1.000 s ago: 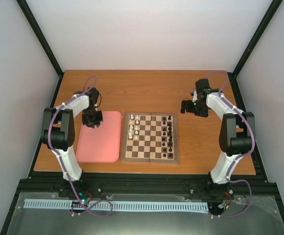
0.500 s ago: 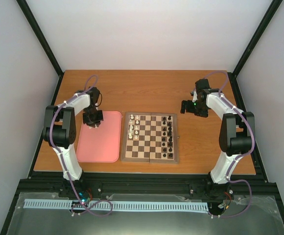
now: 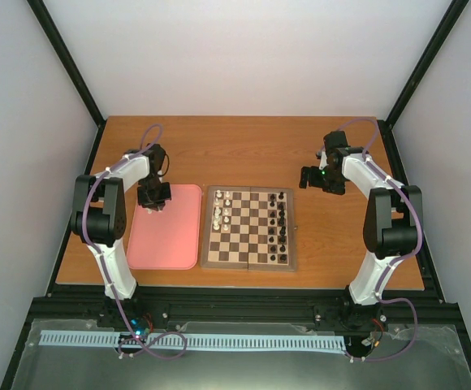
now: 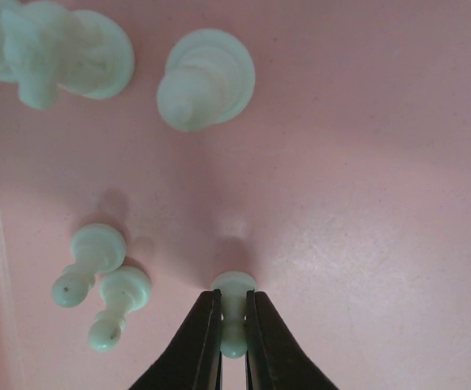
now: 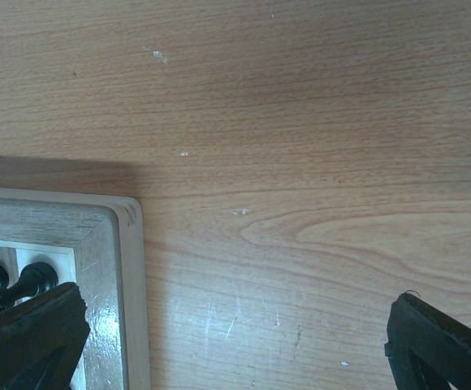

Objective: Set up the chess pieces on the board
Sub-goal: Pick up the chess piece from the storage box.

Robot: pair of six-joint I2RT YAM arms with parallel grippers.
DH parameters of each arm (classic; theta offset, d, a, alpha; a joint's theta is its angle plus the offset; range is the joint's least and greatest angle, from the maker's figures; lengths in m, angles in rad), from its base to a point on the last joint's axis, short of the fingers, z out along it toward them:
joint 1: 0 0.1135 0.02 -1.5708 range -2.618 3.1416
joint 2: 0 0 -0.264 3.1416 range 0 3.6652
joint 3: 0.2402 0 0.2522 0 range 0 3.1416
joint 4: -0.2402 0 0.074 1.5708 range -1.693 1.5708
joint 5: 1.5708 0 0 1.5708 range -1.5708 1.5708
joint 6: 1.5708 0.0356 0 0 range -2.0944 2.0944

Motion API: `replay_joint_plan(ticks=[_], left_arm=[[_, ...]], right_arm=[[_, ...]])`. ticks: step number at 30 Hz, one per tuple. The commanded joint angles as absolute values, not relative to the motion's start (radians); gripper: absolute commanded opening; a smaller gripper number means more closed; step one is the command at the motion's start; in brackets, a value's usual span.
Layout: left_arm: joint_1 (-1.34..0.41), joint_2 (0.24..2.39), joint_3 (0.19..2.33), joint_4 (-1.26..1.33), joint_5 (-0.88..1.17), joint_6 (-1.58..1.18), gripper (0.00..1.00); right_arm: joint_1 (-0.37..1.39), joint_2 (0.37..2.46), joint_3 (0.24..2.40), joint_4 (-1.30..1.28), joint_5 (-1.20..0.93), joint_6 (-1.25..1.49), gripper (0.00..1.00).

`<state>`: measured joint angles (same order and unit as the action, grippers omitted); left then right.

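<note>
My left gripper rises, shifts right in the top view and lowers the small white pawn onto the square past the white pawns' near end (image 3: pixel 225 238) next. That square is empty.
The wooden chessboard (image 3: pixel 249 262) lies mid-table, with several white pieces (image 3: pixel 222 208) on its left columns and black pieces (image 3: pixel 282 219) on its right. My left gripper (image 3: pixel 153 201) is over the far left corner of the pink tray (image 3: pixel 170 244). In the left wrist view it (image 4: pixel 234 345) is shut on a small white pawn (image 4: pixel 234 313) that stands on the tray. Two more pawns (image 4: pixel 97 284) lie to its left, and three larger white pieces (image 4: pixel 205 79) stand farther off. My right gripper (image 3: pixel 311 178) is open above bare table beside the board's far right corner (image 5: pixel 97 244).
The pink tray's floor (image 4: pixel 365 203) is bare to the right of the held pawn. Black pieces (image 5: pixel 16 284) show at the board's corner in the right wrist view. Wooden table (image 5: pixel 300 162) stretches beyond the board.
My left gripper has shifted slightly toward the far left corner of the tray. The right arm has not moved.
</note>
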<state>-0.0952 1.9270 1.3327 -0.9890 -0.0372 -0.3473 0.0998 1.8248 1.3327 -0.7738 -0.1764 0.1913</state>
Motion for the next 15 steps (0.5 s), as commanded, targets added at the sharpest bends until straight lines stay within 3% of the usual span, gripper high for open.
replay_joint_plan(ticks=[1, 8, 15], left_arm=[[-0.086, 1.875, 1.354, -1.038, 0.0, -0.34, 0.01], [-0.186, 1.694, 1.358, -1.18, 0.038, -0.344, 0.01], [-0.502, 1.622, 1.368, -1.254, 0.094, -0.405, 0.01]], right_arm=[[0.092, 1.839, 1.342, -0.772, -0.179, 0.192, 1.0], [0.092, 1.84, 1.342, -0.772, -0.176, 0.193, 1.0], [0.092, 1.835, 1.345, -0.773, -0.172, 0.195, 1.0]])
